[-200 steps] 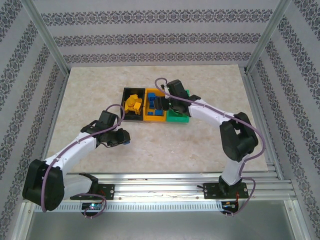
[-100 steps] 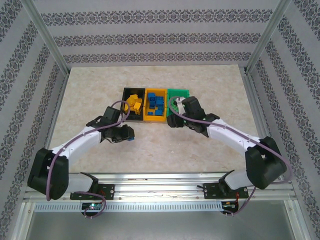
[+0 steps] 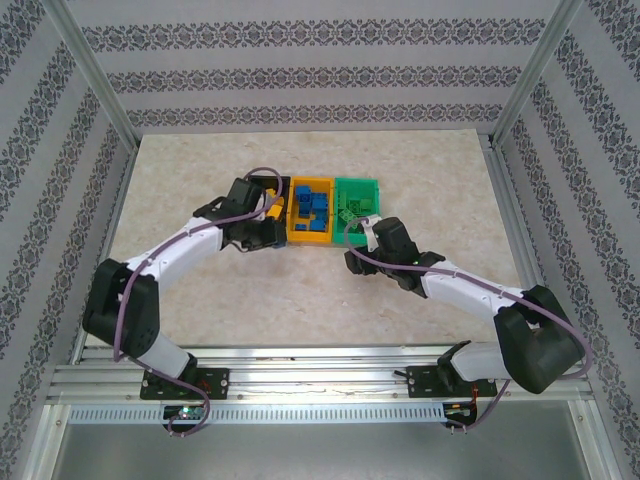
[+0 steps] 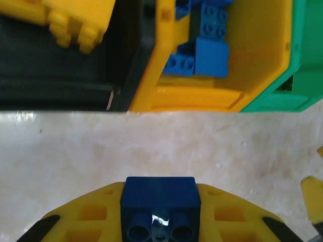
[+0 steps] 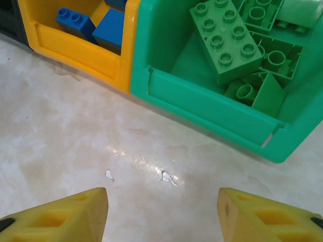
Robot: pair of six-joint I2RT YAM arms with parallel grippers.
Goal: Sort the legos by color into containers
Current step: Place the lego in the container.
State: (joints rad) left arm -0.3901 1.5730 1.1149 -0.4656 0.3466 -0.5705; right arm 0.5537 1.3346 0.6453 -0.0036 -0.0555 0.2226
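I will carry the dark blue lego outward with my left gripper, over the orange-yellow bin, and release it, as blue legos already lie there.
My left gripper (image 4: 160, 214) is shut on a dark blue lego (image 4: 160, 199); it hovers over the table just short of the bins, in line with the seam between the black bin (image 4: 60, 85) and the orange-yellow bin (image 4: 192, 98). Yellow legos (image 4: 75, 20) lie in the black bin, blue legos (image 4: 207, 45) in the orange-yellow one, and green legos (image 5: 224, 40) in the green bin (image 5: 212, 106). From above, the left gripper (image 3: 268, 228) sits at the bins' front left. My right gripper (image 5: 162, 206) stands open and empty over bare table in front of the green bin.
The three joined bins (image 3: 310, 240) stand in the middle of the marble-patterned table (image 3: 200, 170). Patterned walls and metal frame posts (image 3: 95, 80) close off the left, right and far sides. Both arms angle inward toward the bins from the near rail.
My left arm has carried the blue lego up and to the right, up to the bins' front. My right arm has drawn back from over the green bin to the table before it.
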